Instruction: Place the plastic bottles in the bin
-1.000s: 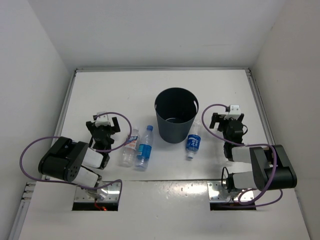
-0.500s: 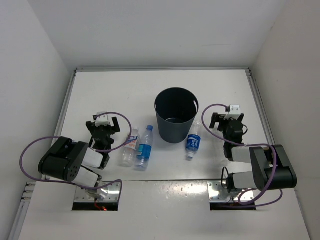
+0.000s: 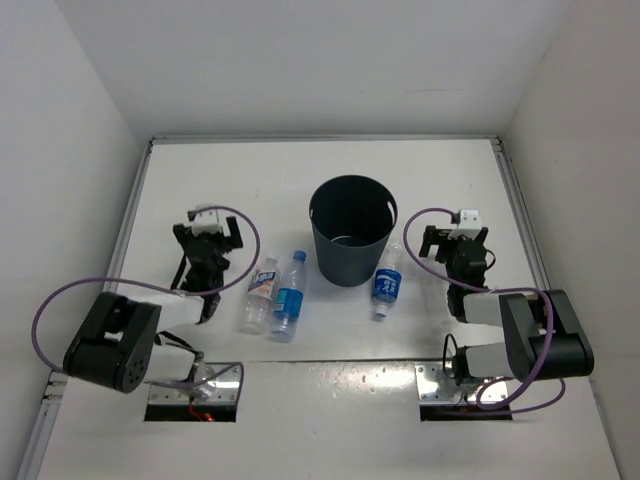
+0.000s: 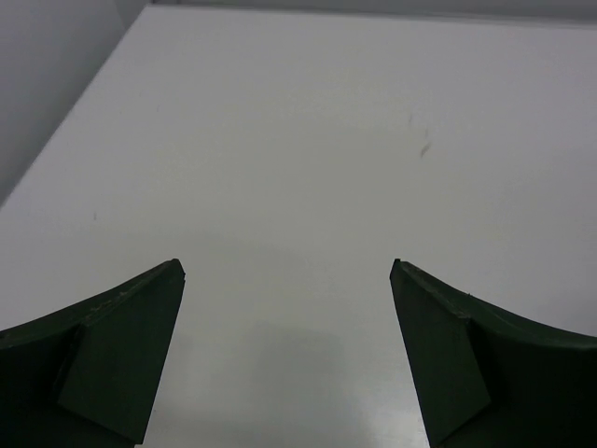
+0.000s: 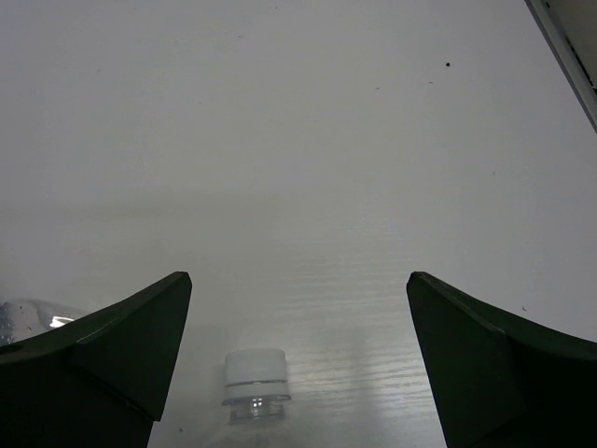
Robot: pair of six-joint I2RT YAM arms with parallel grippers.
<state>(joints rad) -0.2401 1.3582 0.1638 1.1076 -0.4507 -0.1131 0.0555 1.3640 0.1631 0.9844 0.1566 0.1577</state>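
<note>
The left gripper moves back, then down over the pale-labelled bottle's label next, because that bottle lies nearer than its blue-labelled neighbour.
The dark grey bin (image 3: 352, 232) stands upright mid-table. Two plastic bottles lie side by side to its left: a pale-labelled one (image 3: 259, 293) and a blue-labelled one (image 3: 289, 295). A third bottle with a blue label (image 3: 387, 283) lies against the bin's right foot. My left gripper (image 3: 207, 229) is open and empty, left of the pair; its wrist view (image 4: 286, 271) shows only bare table. My right gripper (image 3: 453, 238) is open, right of the bin. Its wrist view (image 5: 298, 280) shows a white-capped bottle neck (image 5: 254, 371) low between the fingers, untouched.
White walls close in the table on the left, right and far sides. A raised rail (image 3: 520, 210) runs along the right edge and shows in the right wrist view (image 5: 564, 47). Purple cables loop from both arms. Something pale lies on the bin's floor (image 3: 345, 240).
My left arm has swung its gripper a little farther from me and its base link has turned left. The right arm and the bottles have not moved.
</note>
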